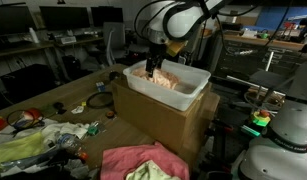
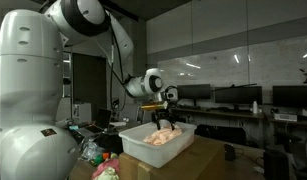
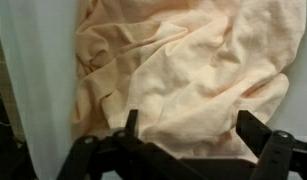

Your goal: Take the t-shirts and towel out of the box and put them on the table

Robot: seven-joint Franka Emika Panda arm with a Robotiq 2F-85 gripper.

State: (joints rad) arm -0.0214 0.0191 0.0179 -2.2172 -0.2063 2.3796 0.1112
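Note:
I need to move my gripper down deeper into the box [image 1: 193, 92] next and close it on the raised fold of peach cloth, because that fold lies below, between my gripper's open fingers.
The box [image 1: 193, 92] is a white plastic tub standing on a brown cardboard carton [image 1: 168, 125]; it also shows in the other exterior view as a box [image 2: 143, 148]. A crumpled peach cloth [image 3: 193, 60] fills the box; whether it is a t-shirt or the towel I cannot tell. My gripper [image 3: 193, 125] hangs open just above this cloth, one finger on each side of a fold, with nothing held. In both exterior views the gripper [image 1: 153, 68] [image 2: 165, 120] reaches down into the box over the peach cloth [image 1: 171, 80] [image 2: 165, 137].
A pink cloth [image 1: 133, 158] with a yellow-green one [image 1: 153, 172] lies on the wooden table [image 1: 68, 95] in front of the carton. Bags and small clutter [image 1: 33, 140] cover the table's near left. The box's white wall [image 3: 43, 80] stands close beside the gripper.

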